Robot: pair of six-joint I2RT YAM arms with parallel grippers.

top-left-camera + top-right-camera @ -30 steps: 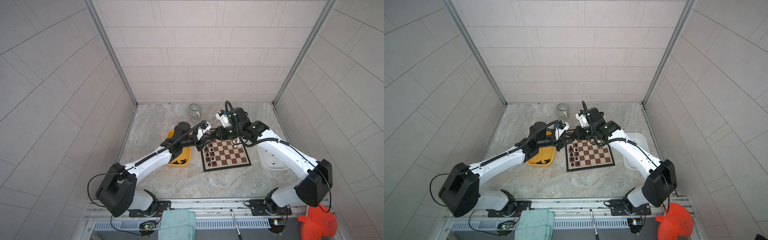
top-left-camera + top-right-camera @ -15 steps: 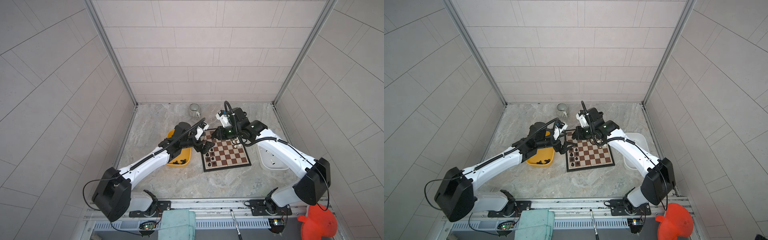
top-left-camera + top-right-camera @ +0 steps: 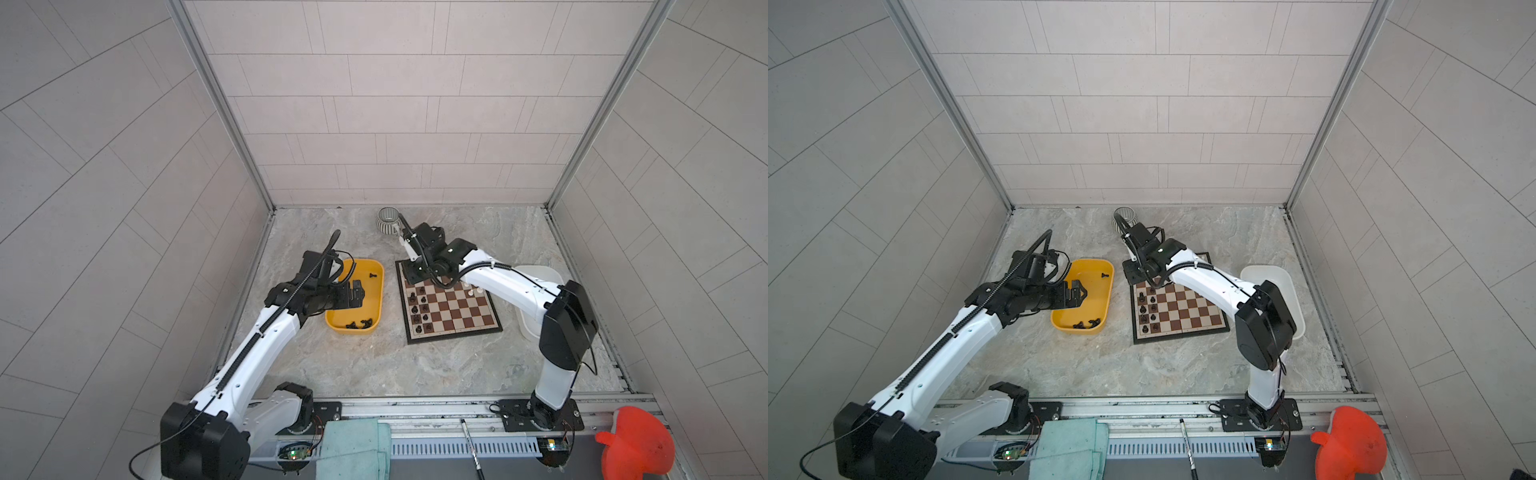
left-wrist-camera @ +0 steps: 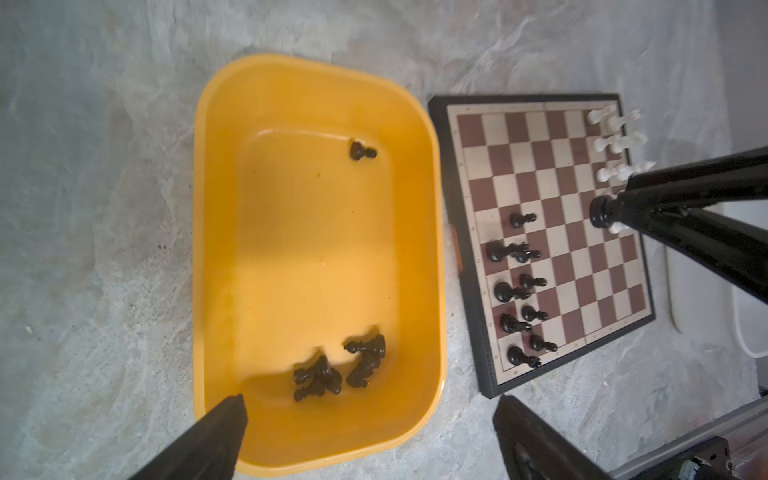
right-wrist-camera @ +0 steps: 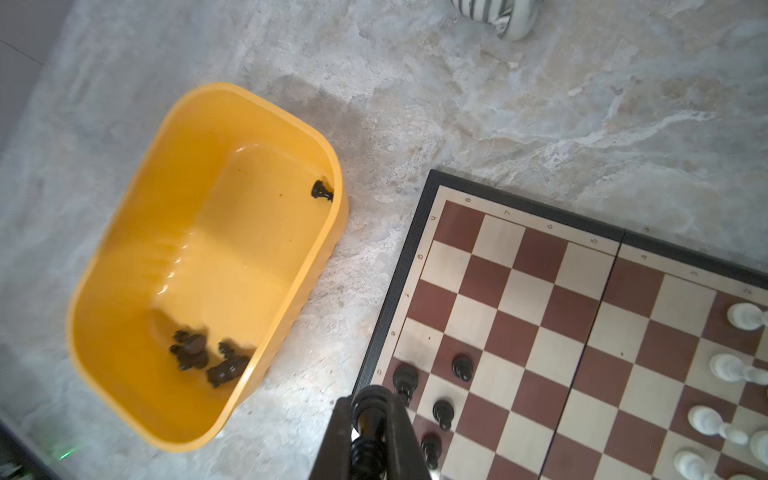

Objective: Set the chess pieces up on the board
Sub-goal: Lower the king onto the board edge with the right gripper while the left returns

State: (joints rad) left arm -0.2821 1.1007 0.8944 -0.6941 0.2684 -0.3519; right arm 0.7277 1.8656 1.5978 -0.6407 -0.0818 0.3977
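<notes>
My right gripper is above the still-empty light edge square (image 3: 410, 290) (image 5: 416, 342) beside the farthest black pawn, so next it should lower the black piece onto that gap to release it.
The board (image 3: 453, 307) (image 3: 1183, 309) lies flat right of centre. Several black chess pieces (image 3: 419, 307) (image 4: 515, 286) stand in its two left columns, and several white ones (image 3: 471, 291) (image 5: 731, 370) along its right side. My right gripper (image 3: 410, 271) (image 5: 370, 405) hovers over the board's far left corner, shut on a black piece (image 5: 371, 409) (image 4: 600, 211). My left gripper (image 3: 358, 294) (image 4: 370, 401) hangs open and empty above the yellow tray (image 3: 380, 291) (image 4: 199, 208). In that tray lie a heap of black pieces (image 4: 328, 374) and a lone pawn (image 4: 361, 151).
A white tray (image 3: 540, 274) stands right of the board, partly behind my right arm. A striped cup (image 3: 387, 220) sits by the back wall. A green cloth (image 3: 353, 449) and an orange object (image 3: 633, 444) lie on the front rail.
My left gripper has opened and drawn back leftwards from the board's far left corner to above the yellow tray. The right gripper stays by that corner, still shut on the black piece.
</notes>
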